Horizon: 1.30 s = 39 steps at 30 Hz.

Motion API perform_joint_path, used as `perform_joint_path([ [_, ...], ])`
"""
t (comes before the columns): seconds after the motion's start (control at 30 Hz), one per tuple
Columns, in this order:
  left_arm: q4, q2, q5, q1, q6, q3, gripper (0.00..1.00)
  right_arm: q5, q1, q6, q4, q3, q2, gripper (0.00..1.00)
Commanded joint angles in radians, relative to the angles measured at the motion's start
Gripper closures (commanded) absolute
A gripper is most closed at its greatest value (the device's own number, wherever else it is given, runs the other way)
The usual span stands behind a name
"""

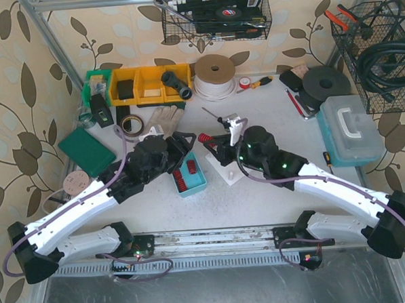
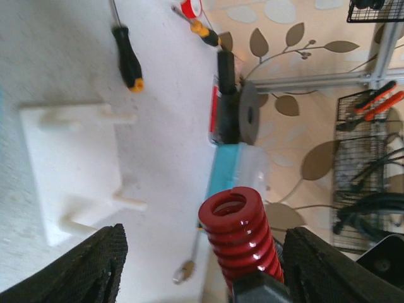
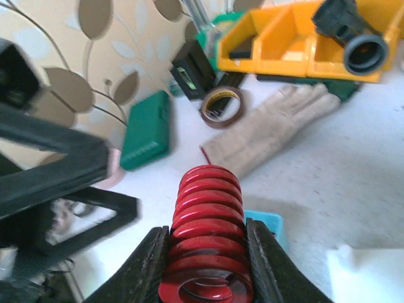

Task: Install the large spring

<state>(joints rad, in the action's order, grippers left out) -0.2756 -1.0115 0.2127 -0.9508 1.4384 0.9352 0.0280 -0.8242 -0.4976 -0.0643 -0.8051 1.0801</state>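
My right gripper turns its fingers downward next and brings the large red spring [image 1: 209, 140] down over the far peg nearest the screwdriver to release it, as that peg stands bare.
My right gripper [image 3: 205, 252] is shut on the large red spring [image 3: 207, 221], its coils squeezed between both fingers. In the top view the spring [image 1: 209, 140] hangs above the table just left of the white base plate [image 1: 227, 172]. My left gripper [image 1: 187, 140] is wide open, and its black pads [image 2: 88, 265] are drawn back, with the spring [image 2: 240, 230] beyond their tips. The left wrist view shows the white base plate [image 2: 76, 170] lying flat with several pegs sticking up from it; no spring shows on any of them.
A blue tray [image 1: 190, 182] with small red springs sits between the arms. A glove [image 1: 163, 116], tape roll [image 1: 130, 123], yellow bins [image 1: 148, 83] and green case [image 1: 85, 149] lie back left. A clear toolbox [image 1: 351, 129] and black disc [image 1: 327, 84] are at right.
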Motion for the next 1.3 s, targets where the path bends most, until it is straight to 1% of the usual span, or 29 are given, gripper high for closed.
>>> perform_joint_path([
  [0.0,-0.261,0.048,0.114,-0.009,-0.206,0.059,0.25,-0.115,0.003,0.069,0.398,-0.184,0.058,1.00],
  [0.07,-0.302,0.057,0.155,-0.008,-0.279,0.038,0.25,-0.148,0.015,0.094,0.537,-0.273,0.109,1.00],
  [0.13,-0.301,0.065,0.173,-0.008,-0.354,-0.002,0.24,-0.185,0.030,0.110,0.685,-0.367,0.181,1.00],
  [0.2,-0.289,0.072,0.193,-0.009,-0.421,-0.042,0.24,-0.199,0.045,0.141,0.778,-0.442,0.235,1.00],
  [0.33,-0.265,0.089,0.228,-0.008,-0.564,-0.096,0.24,-0.129,0.101,0.184,0.830,-0.514,0.305,1.00],
  [0.5,-0.225,0.144,0.277,-0.008,-0.700,-0.190,0.25,-0.077,0.190,0.169,0.920,-0.597,0.401,1.00],
  [0.67,-0.165,0.245,0.271,-0.009,-0.706,-0.283,0.26,-0.029,0.239,0.172,0.978,-0.689,0.514,1.00],
  [0.77,-0.132,0.291,0.291,-0.008,-0.695,-0.332,0.24,-0.076,0.243,0.176,1.055,-0.775,0.591,1.00],
  [0.8,-0.125,0.299,0.292,-0.008,-0.694,-0.338,0.22,-0.110,0.242,0.174,1.084,-0.798,0.610,1.00],
  [0.87,-0.122,0.294,0.298,-0.008,-0.698,-0.335,0.20,-0.138,0.243,0.178,1.100,-0.814,0.630,1.00],
  [0.97,-0.133,0.242,0.302,-0.008,-0.704,-0.309,0.19,-0.143,0.245,0.194,1.114,-0.849,0.660,1.00],
  [1.07,-0.127,0.208,0.308,-0.008,-0.704,-0.296,0.18,-0.142,0.249,0.217,1.166,-0.941,0.725,1.00],
  [1.13,-0.112,0.207,0.302,-0.008,-0.707,-0.301,0.19,-0.151,0.250,0.234,1.214,-0.980,0.761,1.00],
  [1.2,-0.091,0.218,0.297,-0.008,-0.710,-0.317,0.19,-0.156,0.256,0.242,1.229,-0.978,0.774,1.00],
  [1.27,-0.072,0.232,0.295,-0.007,-0.710,-0.332,0.18,-0.125,0.263,0.247,1.206,-0.957,0.771,1.00],
])
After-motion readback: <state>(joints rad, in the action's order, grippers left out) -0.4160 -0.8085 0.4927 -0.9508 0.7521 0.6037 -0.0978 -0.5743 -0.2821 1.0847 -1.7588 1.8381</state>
